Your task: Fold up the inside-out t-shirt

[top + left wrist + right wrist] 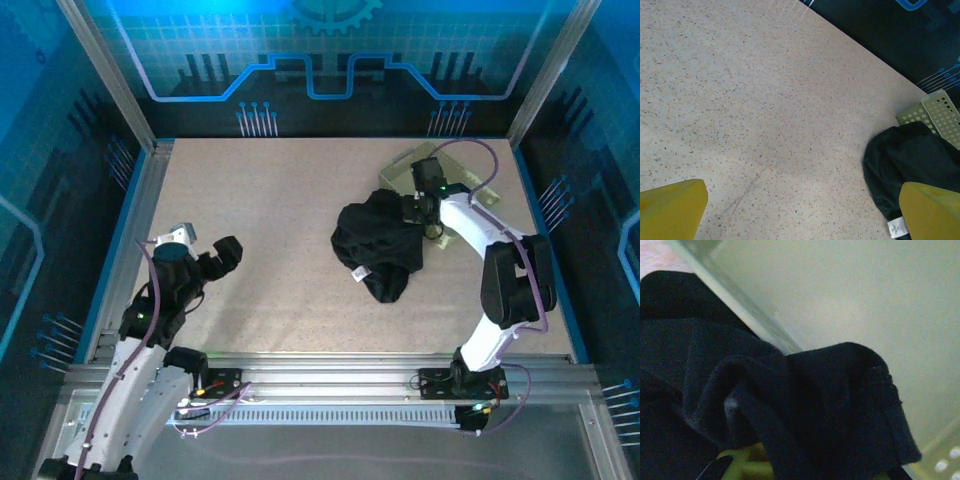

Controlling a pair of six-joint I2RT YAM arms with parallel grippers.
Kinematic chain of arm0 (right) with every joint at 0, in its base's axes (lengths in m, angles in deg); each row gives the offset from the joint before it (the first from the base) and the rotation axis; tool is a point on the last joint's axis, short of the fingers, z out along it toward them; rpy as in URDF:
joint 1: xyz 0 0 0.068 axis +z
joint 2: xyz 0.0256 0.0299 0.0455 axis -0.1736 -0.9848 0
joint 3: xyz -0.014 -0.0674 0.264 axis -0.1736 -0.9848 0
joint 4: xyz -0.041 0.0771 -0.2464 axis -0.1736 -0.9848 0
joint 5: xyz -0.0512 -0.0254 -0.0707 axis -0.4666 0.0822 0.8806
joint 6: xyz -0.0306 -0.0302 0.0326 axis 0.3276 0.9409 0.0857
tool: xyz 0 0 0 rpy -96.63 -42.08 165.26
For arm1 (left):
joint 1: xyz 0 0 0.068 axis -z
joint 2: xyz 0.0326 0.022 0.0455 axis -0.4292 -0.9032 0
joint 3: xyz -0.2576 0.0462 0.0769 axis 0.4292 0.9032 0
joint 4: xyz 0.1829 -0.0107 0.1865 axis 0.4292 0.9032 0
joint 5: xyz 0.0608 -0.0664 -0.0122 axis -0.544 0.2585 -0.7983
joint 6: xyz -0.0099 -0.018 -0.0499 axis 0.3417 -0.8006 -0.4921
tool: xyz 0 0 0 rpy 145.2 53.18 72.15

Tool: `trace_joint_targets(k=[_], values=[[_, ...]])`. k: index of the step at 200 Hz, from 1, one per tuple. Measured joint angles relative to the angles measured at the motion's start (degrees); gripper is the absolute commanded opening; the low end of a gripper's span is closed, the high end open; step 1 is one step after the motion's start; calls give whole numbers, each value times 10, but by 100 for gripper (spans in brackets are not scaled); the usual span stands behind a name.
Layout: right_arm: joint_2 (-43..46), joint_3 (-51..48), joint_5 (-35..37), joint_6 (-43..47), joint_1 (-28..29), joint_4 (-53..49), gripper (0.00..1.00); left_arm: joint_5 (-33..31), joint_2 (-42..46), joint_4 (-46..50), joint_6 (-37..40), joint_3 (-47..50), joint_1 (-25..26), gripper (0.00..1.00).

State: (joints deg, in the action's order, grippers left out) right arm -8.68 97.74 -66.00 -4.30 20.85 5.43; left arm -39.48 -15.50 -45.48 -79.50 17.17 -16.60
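I need to draw the held edge across the heap toward my left gripper with my right gripper and then release it, since the basket crowds it and open table lies there.
The inside-out t-shirt lies as a crumpled black heap right of the table's middle, its pale neck tag showing near the front. My right gripper is shut on the heap's far right edge, beside the basket. From the right wrist, black fabric bunches over the gripper and hides most of the yellow-green fingers. My left gripper hangs open over bare table at the left, well away from the shirt. The left wrist view has the shirt and its tag at the lower right, past the gripper.
A pale yellow-green lattice basket stands at the back right, touching the shirt; its wall is close behind the held fabric, and its corner pokes out above the shirt. Metal frame rails edge the speckled table.
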Motion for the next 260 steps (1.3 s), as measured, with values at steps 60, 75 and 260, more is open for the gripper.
trace_joint_targets(k=[60,75,260], values=[[-68,75,4,-13,-99,-19,0,0,-1,0,0,0,0,99],[-94,116,4,-11,-116,-25,0,0,-2,0,0,0,0,99],[-63,264,-126,46,224,-71,70,32,-163,-39,9,-24,148,99]])
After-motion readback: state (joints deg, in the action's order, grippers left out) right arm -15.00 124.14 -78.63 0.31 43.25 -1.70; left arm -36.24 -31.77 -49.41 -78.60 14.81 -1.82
